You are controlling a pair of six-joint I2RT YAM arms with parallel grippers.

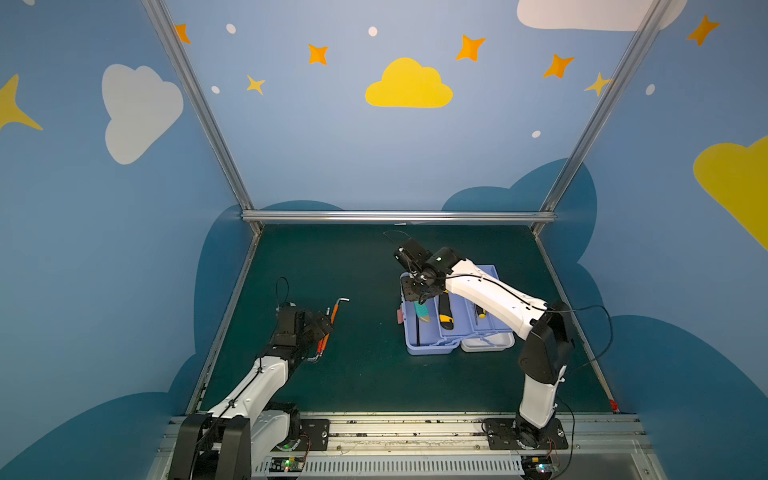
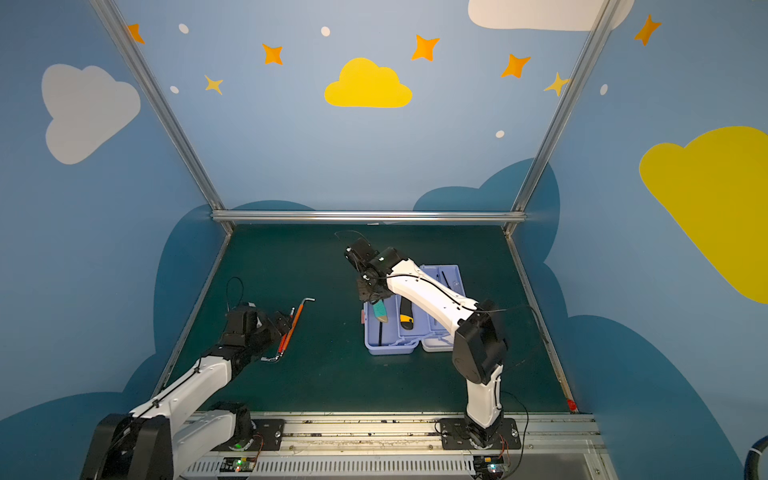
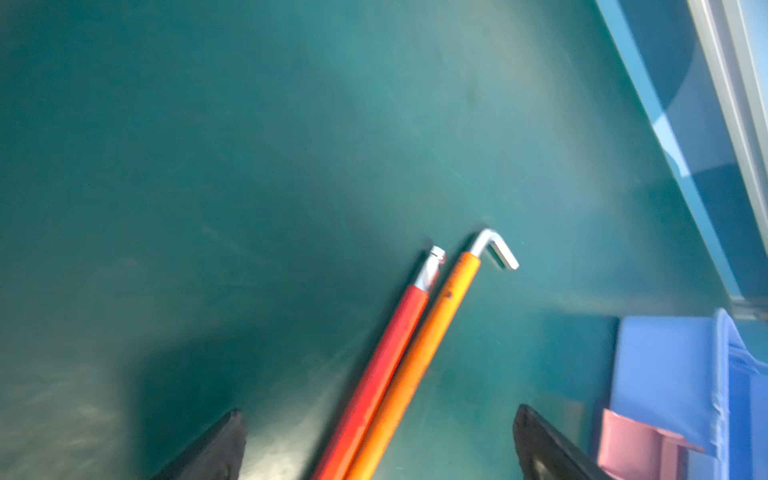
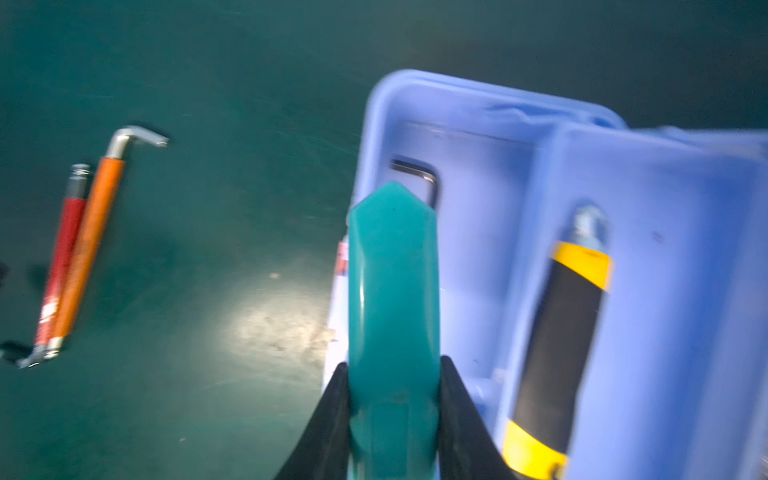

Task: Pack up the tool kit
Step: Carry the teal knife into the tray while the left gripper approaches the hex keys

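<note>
My right gripper should next move across and down to let go of the teal-handled tool (image 4: 392, 282), because the middle tray's empty strip (image 4: 649, 336) is below it, past the black-and-yellow tool.
The tool kit (image 1: 428, 347) stands open right of centre, its lavender-blue base and trays facing up, white lid (image 1: 488, 343) beside it and pink handle (image 1: 400, 316) on its left side. My right gripper (image 4: 392, 365) is shut on a teal-handled tool (image 4: 392, 282), holding it over the box's left compartment (image 1: 422, 311). That compartment holds a black hex key (image 4: 424, 178). My left gripper (image 3: 378, 409) is open, low over an orange hex key (image 3: 436, 332) and a red one (image 3: 390, 340). Both lie side by side on the mat (image 1: 328, 328).
A black-and-yellow handled tool (image 1: 444, 313) lies in the middle tray, another (image 1: 481, 312) in the tray to its right. Blue walls and aluminium rails (image 1: 399, 216) bound the green mat (image 1: 353, 374). The arm bases sit on the front rail.
</note>
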